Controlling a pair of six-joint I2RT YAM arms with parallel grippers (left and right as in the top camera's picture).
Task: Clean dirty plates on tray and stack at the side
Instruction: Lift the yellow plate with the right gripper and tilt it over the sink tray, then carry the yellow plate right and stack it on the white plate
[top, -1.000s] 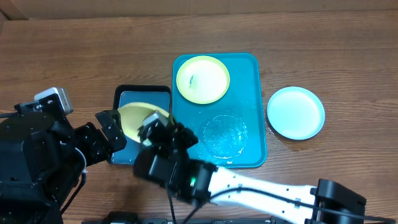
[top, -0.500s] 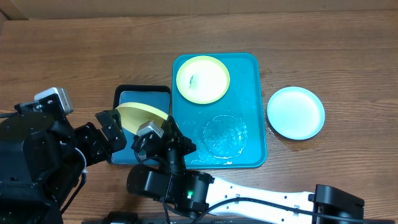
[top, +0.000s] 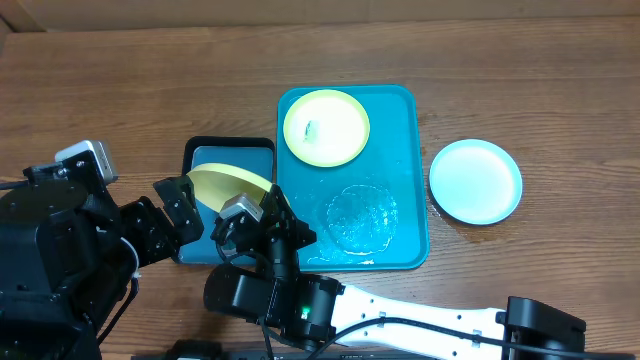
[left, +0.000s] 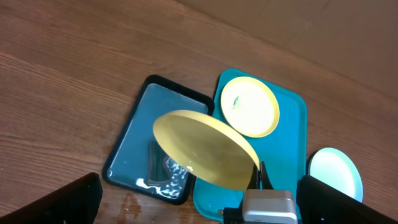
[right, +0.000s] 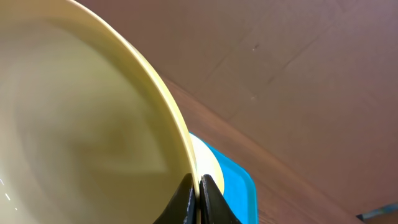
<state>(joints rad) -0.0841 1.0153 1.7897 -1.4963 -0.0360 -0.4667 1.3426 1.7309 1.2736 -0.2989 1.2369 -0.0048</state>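
Observation:
Next I will move my right gripper across the turquoise tray and down onto the light blue plate, as that lies below and to its right in the overhead view.
My right gripper is shut on the rim of a yellow-green plate and holds it tilted above the small black-rimmed tray. In the right wrist view the jaws pinch that plate's edge. The left wrist view shows the held plate too. A second yellow-green plate with a small smudge lies at the far end of the turquoise tray. A light blue plate lies on the table right of the tray. My left gripper is open and empty, just left of the held plate.
The small tray holds water and a dark sponge. A wet patch lies on the turquoise tray's near half. Water drops are on the wood by the small tray. The left arm's bulk fills the lower left.
One second ago the right wrist moved toward the front and slightly left, and the held plate tipped more edge-on. Nothing has moved in the last half second.

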